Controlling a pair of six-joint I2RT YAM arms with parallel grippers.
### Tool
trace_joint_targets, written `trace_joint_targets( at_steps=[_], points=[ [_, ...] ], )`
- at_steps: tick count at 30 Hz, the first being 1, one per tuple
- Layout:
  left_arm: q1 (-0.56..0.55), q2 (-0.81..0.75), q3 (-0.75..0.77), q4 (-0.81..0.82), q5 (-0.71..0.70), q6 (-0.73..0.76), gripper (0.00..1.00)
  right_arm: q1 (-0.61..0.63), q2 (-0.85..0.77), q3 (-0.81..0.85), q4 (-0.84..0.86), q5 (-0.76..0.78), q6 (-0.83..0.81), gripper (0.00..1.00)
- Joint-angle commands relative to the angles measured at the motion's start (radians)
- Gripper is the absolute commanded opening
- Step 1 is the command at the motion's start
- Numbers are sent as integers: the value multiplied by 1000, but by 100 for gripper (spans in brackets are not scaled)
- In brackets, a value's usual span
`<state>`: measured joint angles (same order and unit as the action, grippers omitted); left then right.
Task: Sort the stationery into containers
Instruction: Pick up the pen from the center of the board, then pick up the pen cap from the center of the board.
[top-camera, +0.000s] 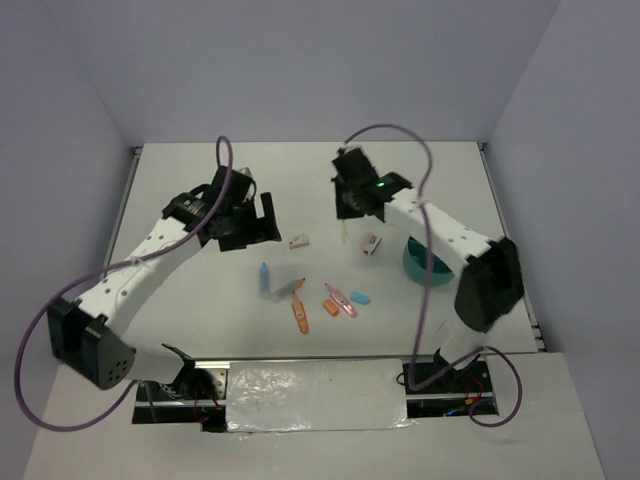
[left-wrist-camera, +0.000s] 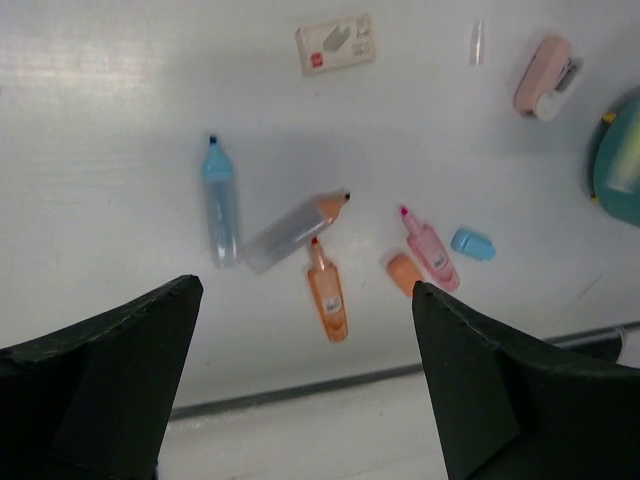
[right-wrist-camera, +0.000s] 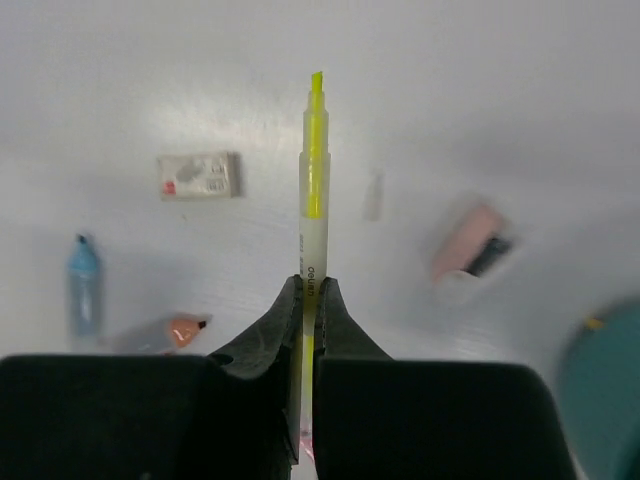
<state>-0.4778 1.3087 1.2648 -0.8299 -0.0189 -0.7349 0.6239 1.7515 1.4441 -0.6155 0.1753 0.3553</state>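
Observation:
The clear cap (left-wrist-camera: 477, 43) is below my left gripper and to its right in the top view, so I will move across and go down where the box of staples and the stapler leave room.
My right gripper (right-wrist-camera: 312, 288) is shut on a thin yellow highlighter (right-wrist-camera: 315, 180) and holds it above the table (top-camera: 200, 200), left of the teal cup (top-camera: 425, 262). My left gripper (left-wrist-camera: 305, 290) is open and empty, above the loose items. Below it lie a light blue marker (left-wrist-camera: 220, 200), a grey-orange highlighter (left-wrist-camera: 295, 230), an orange highlighter (left-wrist-camera: 328, 298), an orange cap (left-wrist-camera: 404, 272), a pink highlighter (left-wrist-camera: 430, 250) and a blue cap (left-wrist-camera: 472, 243). A white box of staples and a pink-white stapler (left-wrist-camera: 545, 77) lie farther back.
A small clear cap (left-wrist-camera: 477, 43) lies between the box of staples and the stapler. The cup stands at the right, under the right arm's forearm (top-camera: 450, 240). The table's front edge runs just below the loose items, and grey walls stand on three sides.

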Motion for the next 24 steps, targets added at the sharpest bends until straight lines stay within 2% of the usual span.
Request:
trace_joint_targets(
  at_steps=[1, 3, 4, 8, 12, 16, 24],
  points=[
    [-62, 136, 160, 23, -123, -35, 99, -59, -242, 156, -220, 133, 50, 0],
    [-96, 256, 223, 20, -145, -73, 96, -99, -329, 170, -315, 232, 72, 0],
    [-104, 295, 275, 31, -142, -81, 88, -113, -364, 156, -366, 249, 74, 0],
    [-157, 505, 405, 55, -197, -115, 72, -188, -562, 56, -418, 273, 53, 0],
    [-212, 725, 696, -67, -274, -110, 72, -213, -713, 4, -473, 273, 27, 0],
    [-243, 878, 814, -101, -315, -127, 71, -217, -797, -79, -500, 257, 19, 0],
    [-281, 1066, 982, -98, -266, -133, 69, -220, -856, -191, -472, 199, -16, 0]
  ],
)
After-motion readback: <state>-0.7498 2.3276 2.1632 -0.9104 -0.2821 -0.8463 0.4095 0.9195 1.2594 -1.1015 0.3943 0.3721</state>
